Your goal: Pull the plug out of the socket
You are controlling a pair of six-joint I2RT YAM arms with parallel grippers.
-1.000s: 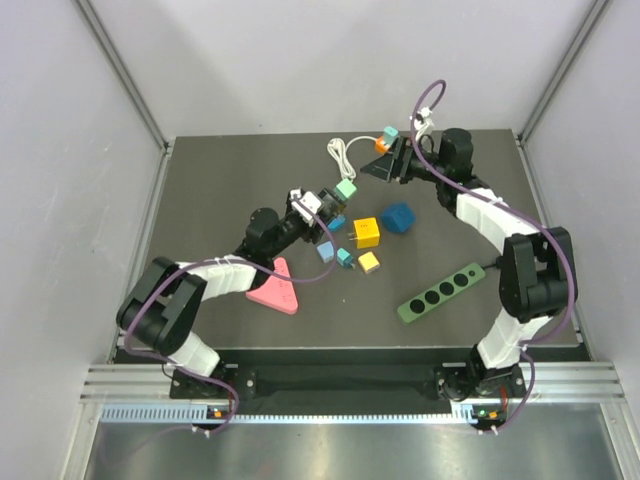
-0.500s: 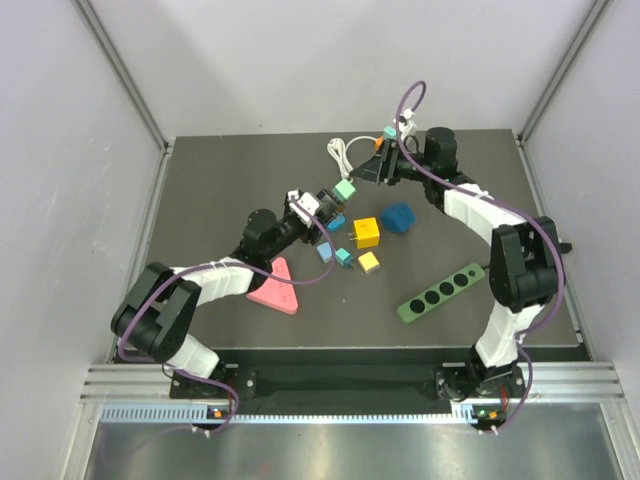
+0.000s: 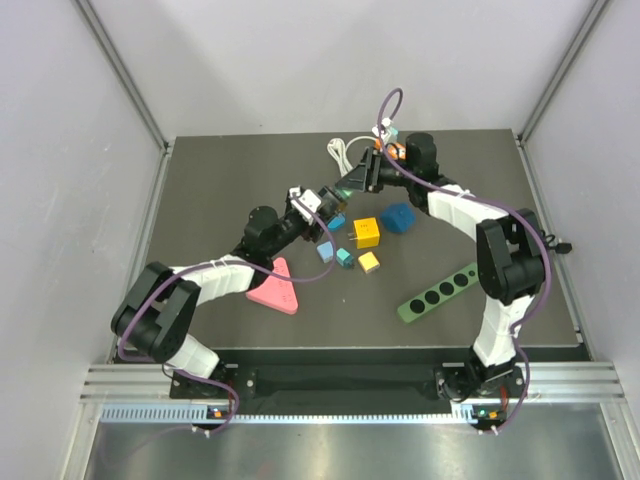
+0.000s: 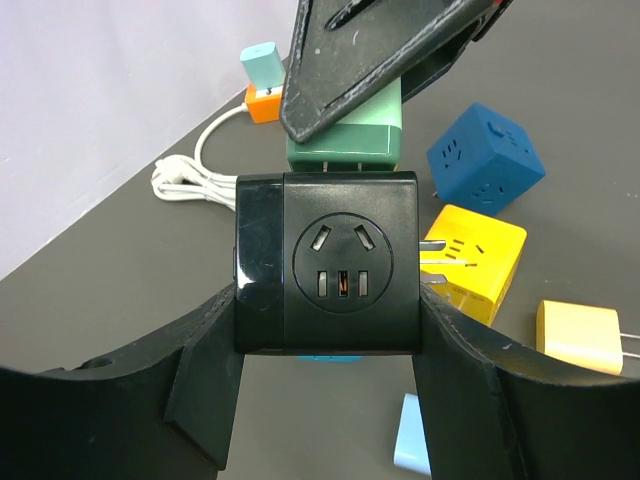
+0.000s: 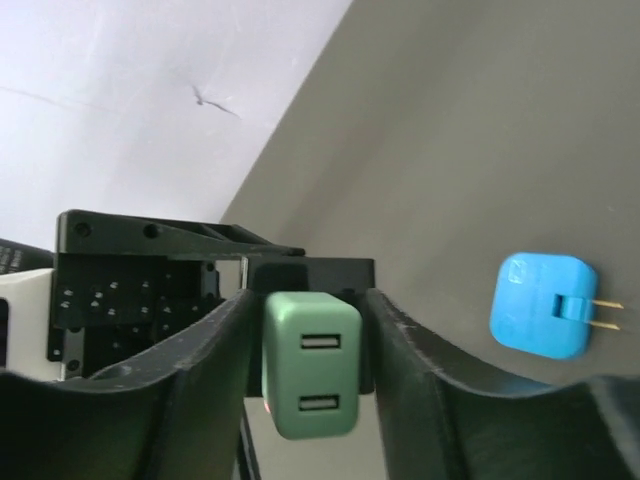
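The left gripper moves away from the plug and down next, and releases the cube on bare tabletop below and to its left in the top view.
My left gripper (image 3: 322, 204) is shut on a black socket cube (image 4: 340, 262), holding it by both sides above the dark table; its fingers (image 4: 200, 370) press the cube's flanks. A green two-port USB plug (image 4: 345, 140) sits plugged into the cube's far face. My right gripper (image 3: 353, 182) straddles this green plug (image 5: 310, 365), one finger on each side. The left finger touches it and a thin gap shows at the right finger (image 5: 420, 370). In the left wrist view the right gripper's fingers (image 4: 370, 60) cover the plug's top.
On the table lie a yellow cube adapter (image 3: 366, 232), a blue cube adapter (image 3: 398, 217), a small yellow plug (image 3: 369, 262), a green power strip (image 3: 442, 292), a pink triangle (image 3: 275, 287), a coiled white cable (image 3: 340, 152) and a blue plug (image 5: 543, 305).
My right gripper has moved left and down from the back of the table onto the green plug. The left gripper with the socket has stayed nearly still.
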